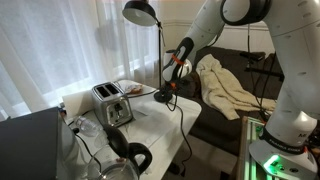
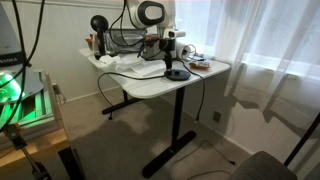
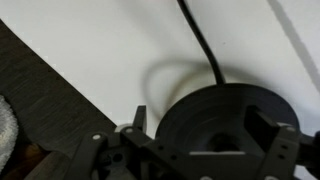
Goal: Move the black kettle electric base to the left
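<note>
The disc lies below my gripper and the cord runs from its rim beyond my fingers, so my gripper should lower next toward the top in the wrist view, to the cord at the disc's rim.
The black kettle electric base is a flat round black disc on the white table, and its thin cord runs away across the tabletop. In both exterior views it lies near the table edge. My gripper is low over the base with its fingers spread wide. One finger is just outside the disc's left rim and the other is over its right part. The gripper also shows right above the base in both exterior views. Whether the fingers touch the disc is unclear.
A silver toaster stands on the white table, with a glass kettle with a black handle in front. A black lamp head hangs overhead. A couch with a cream cloth stands beyond the table. The table edge is close.
</note>
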### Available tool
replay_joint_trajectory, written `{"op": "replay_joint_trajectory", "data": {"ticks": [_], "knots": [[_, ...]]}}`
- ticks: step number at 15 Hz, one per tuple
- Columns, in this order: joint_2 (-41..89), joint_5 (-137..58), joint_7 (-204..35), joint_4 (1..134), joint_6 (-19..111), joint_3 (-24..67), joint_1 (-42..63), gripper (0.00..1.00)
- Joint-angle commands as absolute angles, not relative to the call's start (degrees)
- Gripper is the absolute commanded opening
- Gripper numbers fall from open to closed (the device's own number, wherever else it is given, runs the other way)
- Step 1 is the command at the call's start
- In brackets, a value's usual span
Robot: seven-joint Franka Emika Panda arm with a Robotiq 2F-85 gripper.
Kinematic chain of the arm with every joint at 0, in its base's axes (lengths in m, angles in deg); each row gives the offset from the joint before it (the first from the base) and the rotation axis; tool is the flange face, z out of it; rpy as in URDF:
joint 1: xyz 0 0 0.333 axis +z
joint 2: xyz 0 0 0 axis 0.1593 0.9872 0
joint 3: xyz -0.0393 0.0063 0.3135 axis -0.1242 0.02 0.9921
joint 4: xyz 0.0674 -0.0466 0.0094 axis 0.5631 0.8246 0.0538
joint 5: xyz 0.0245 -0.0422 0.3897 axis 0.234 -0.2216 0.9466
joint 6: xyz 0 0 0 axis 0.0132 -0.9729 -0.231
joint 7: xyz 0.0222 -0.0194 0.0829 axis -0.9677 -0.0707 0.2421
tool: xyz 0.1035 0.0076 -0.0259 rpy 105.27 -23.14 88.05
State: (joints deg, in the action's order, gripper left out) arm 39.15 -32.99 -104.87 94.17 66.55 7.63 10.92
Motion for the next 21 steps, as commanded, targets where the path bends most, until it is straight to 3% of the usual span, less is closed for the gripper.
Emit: {"op": "replay_joint_trajectory", "data": {"ticks": [1,8,19,20,21], "knots": [[35.9,-35.0,-105.3,97.0,65.5,7.5,12.0,1.00],[35.3,-35.2,-100.6,96.7,56.7,10.5,9.6,1.00],[39.0,-35.4,-96.9,95.1,61.3,12.0,8.1,1.00],[39.2,-35.4,-96.4,95.2,62.4,12.0,7.9,0.96],[39.4,-35.3,-96.1,95.0,62.8,12.1,7.7,0.80]]}}
